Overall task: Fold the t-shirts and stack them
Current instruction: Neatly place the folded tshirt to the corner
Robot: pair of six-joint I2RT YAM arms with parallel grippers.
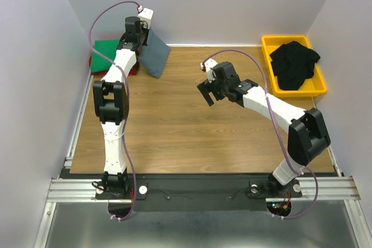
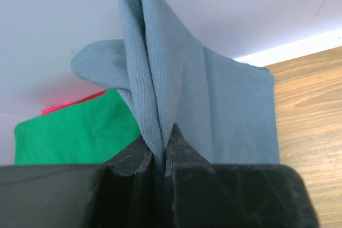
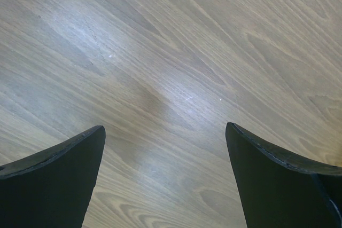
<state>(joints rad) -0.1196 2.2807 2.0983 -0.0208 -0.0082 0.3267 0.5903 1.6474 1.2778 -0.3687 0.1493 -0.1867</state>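
The left gripper shifts over the green t-shirt topping the stack [image 1: 106, 49] [image 2: 80, 133] next, lowers and releases, since the green t-shirt lies below, to the gripper's left in the top view.
My left gripper [image 1: 138, 29] [image 2: 160, 138] is shut on a fold of the slate blue-grey t-shirt [image 1: 154, 57] [image 2: 219, 105]. It holds the shirt lifted at the back left of the table, and the cloth hangs down to the wood. Just left of it lies a folded green t-shirt [image 1: 104, 49] [image 2: 69, 137] on top of a red t-shirt [image 1: 95, 65] [image 2: 67, 102], of which only an edge shows. Black t-shirts [image 1: 294, 65] lie crumpled in the bin at the back right. Over bare wood mid-table, my right gripper [image 1: 207, 93] [image 3: 165, 129] is open with nothing in it.
The yellow plastic bin [image 1: 302, 93] stands at the back right corner. White walls close off the table at the back and both sides. The wooden table top [image 1: 192, 137] stretches between the two arms.
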